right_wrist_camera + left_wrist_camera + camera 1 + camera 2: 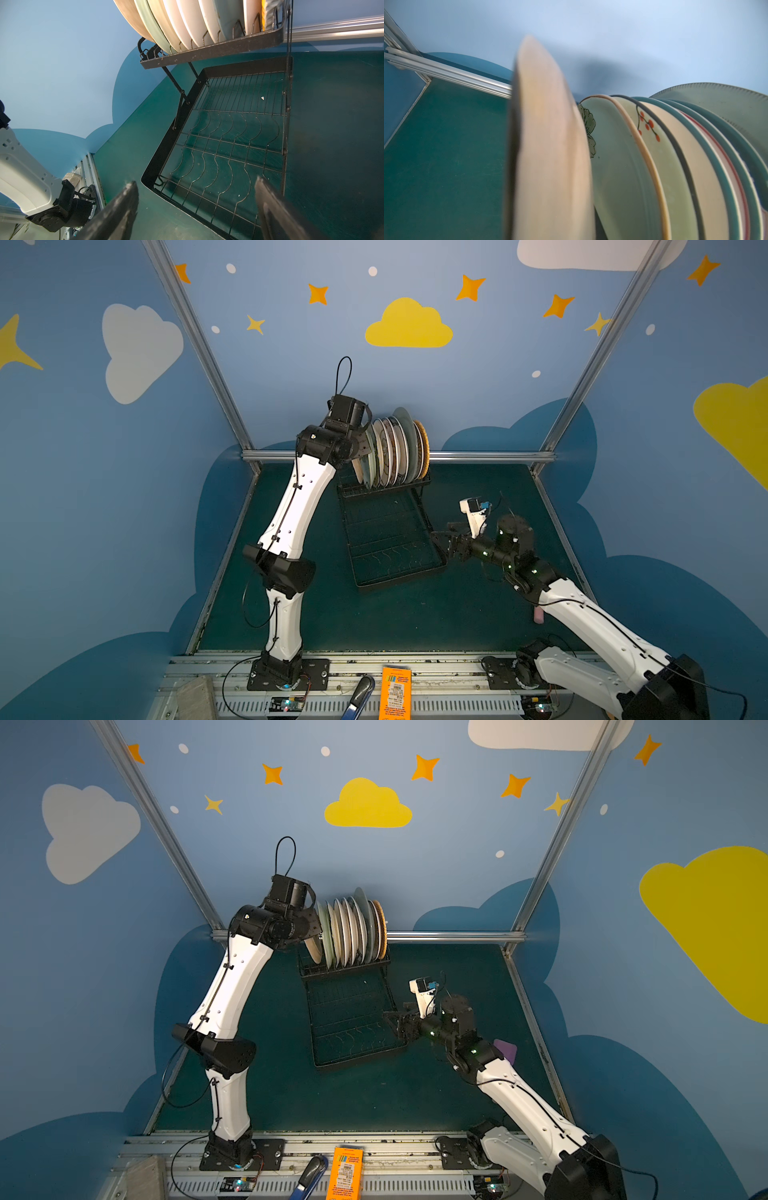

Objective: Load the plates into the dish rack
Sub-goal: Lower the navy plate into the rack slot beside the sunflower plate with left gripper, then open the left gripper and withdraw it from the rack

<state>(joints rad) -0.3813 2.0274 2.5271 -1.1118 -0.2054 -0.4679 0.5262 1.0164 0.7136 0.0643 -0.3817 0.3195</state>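
The beige plate [550, 145] still leans away from the row at its top, so the left gripper will move down toward the pale green plate [620, 168] and release the beige plate there.
The black wire dish rack [401, 583] [357, 1060] [166, 145] stands at the back middle of the green table. Several plates [399, 448] [353, 928] [623, 166] [187, 20] stand on edge in its raised section. A beige plate [358, 472] [313, 950] [550, 145] sits at the left end of that row, tilted. My left gripper [365, 445] is shut on its upper rim, with the fingers hidden. My right gripper [440, 541] [392, 1021] [195, 181] hangs open and empty at the right front corner of the rack's flat tray.
An aluminium rail [490, 456] runs along the back wall just behind the rack. A small pink object [538, 614] and a purple piece [506, 1050] lie by the right arm. An orange box [395, 693] and a blue-handled tool [357, 697] rest on the front rail.
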